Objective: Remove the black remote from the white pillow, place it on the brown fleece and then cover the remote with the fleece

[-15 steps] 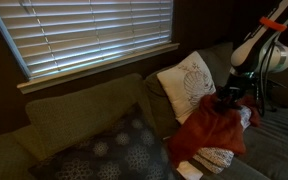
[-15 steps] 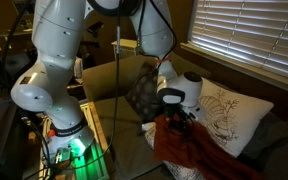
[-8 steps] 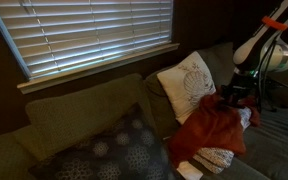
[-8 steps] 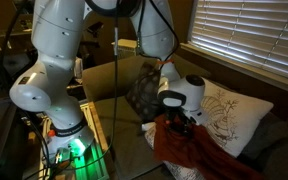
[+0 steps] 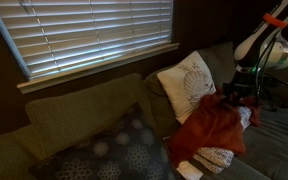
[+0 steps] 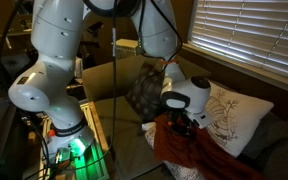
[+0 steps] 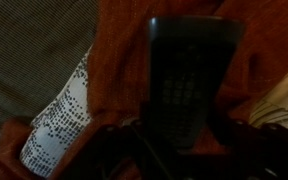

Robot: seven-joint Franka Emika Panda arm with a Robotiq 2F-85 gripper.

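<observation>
I need to move my gripper down next, onto the crumpled brown fleece [image 6: 191, 146] just under it, and let go of the remote there, because the remote hangs clear of the white pillow.
In the wrist view the black remote [image 7: 189, 80] stands lengthwise between my fingers, buttons facing the camera, and my gripper [image 7: 182, 140] is shut on its near end. The brown fleece [image 7: 124, 45] lies crumpled right under it. In both exterior views my gripper [image 5: 232, 97] [image 6: 184, 124] hangs just over the fleece [image 5: 210, 126] [image 6: 189, 152], beside the white pillow [image 5: 187, 82] [image 6: 230, 114], which leans against the sofa back. The remote is too dark to pick out in the exterior views.
A dark grey dotted cushion [image 5: 114, 150] [image 6: 144, 90] lies on the olive sofa [image 5: 74, 115]. A white patterned cloth [image 7: 64, 122] [image 5: 217, 157] pokes out from under the fleece. A small white object [image 5: 189, 170] sits on the seat between the dark cushion and the fleece.
The arm has drifted slightly sideways over the fleece, away from the dark cushion, still holding the remote. The grip has not changed.
</observation>
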